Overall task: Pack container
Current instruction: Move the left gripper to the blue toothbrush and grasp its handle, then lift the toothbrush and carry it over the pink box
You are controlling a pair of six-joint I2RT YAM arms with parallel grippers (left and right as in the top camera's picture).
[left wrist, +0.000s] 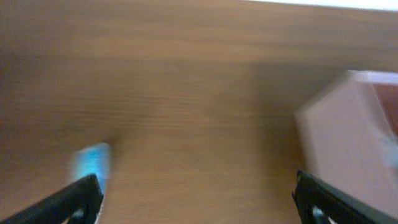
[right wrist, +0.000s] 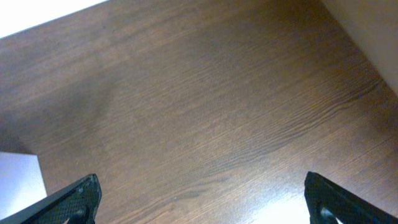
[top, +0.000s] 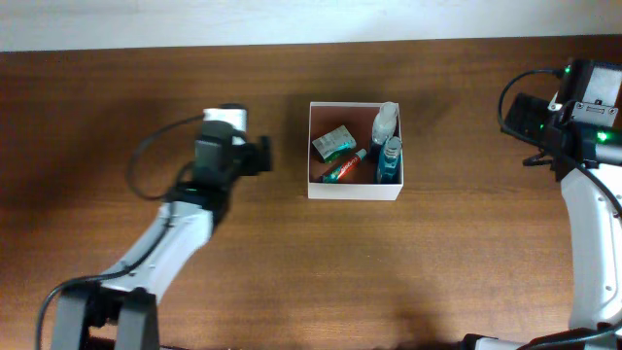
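Observation:
The left gripper moves away from the box, back and down onto the toothbrush handle [left wrist: 101, 204] next, since that lies below the gripper and to its left in the wrist view.
The container [top: 355, 190] is a square white box with a reddish-brown inside, at the table's centre. In it lie a green-and-white packet [top: 333, 144], a red tube [top: 342, 170], a clear bottle [top: 385, 123] and a blue bottle [top: 390, 163]. My left gripper [top: 264, 156] is just left of the box, apart from it, open and empty. The blurred left wrist view shows its fingers [left wrist: 199, 205] spread wide and the box wall [left wrist: 348, 143] at the right. My right gripper [top: 513, 115] is far right, open and empty [right wrist: 199, 202] over bare wood.
The table is dark brown wood, and its far edge [top: 292, 46] meets a white strip at the top. A blurred blue patch [left wrist: 92, 160] shows by my left finger. A white corner [right wrist: 18, 180] shows at the right wrist view's left edge; I cannot tell what it is.

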